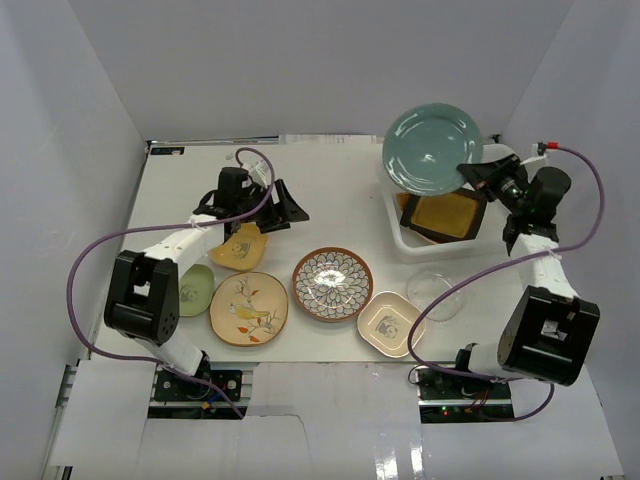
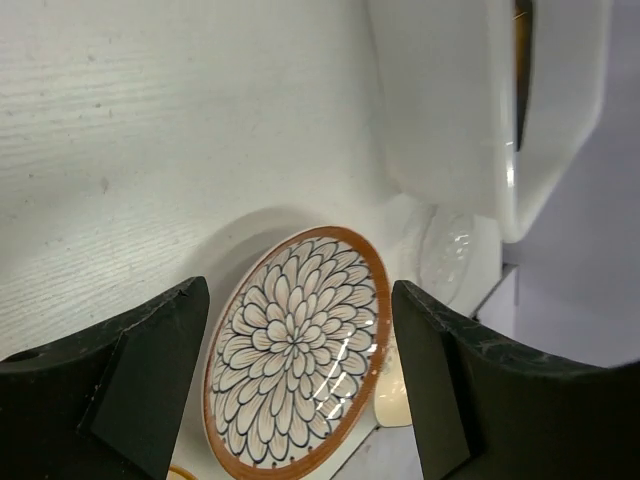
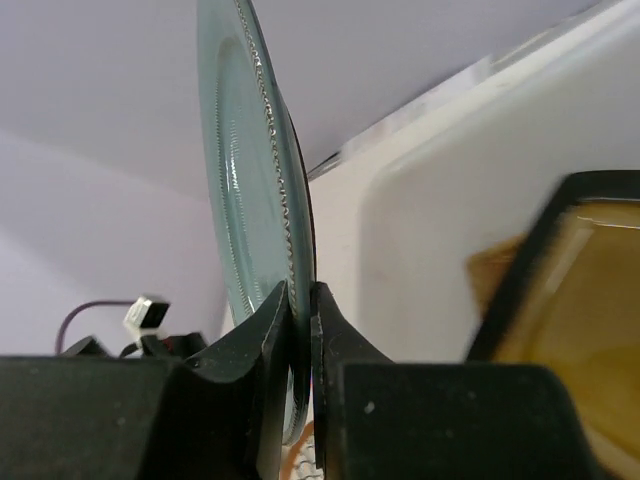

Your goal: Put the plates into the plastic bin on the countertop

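I need to move the teal plate (image 1: pixel 432 148) in my right gripper down and back onto the dark square plate in the bin next, then let go.
My right gripper (image 1: pixel 472 176) is shut on the rim of the teal round plate (image 1: pixel 432 148) and holds it tilted above the far end of the plastic bin (image 1: pixel 440 247); the wrist view shows the plate (image 3: pixel 255 190) edge-on between the pads. The dark square plate with yellow centre (image 1: pixel 443 216) lies in the bin. My left gripper (image 1: pixel 285 207) is open and empty above the countertop (image 1: pixel 330 190), past the yellow plate (image 1: pixel 238 247). The flower-patterned plate (image 1: pixel 332 284) shows between its fingers in the left wrist view (image 2: pixel 295 350).
The bird-painted tan plate (image 1: pixel 248 307), the green plate (image 1: pixel 197 290), the panda-printed cream plate (image 1: pixel 391 323) and the clear glass plate (image 1: pixel 435 294) lie along the near part of the countertop. White walls enclose the table on three sides.
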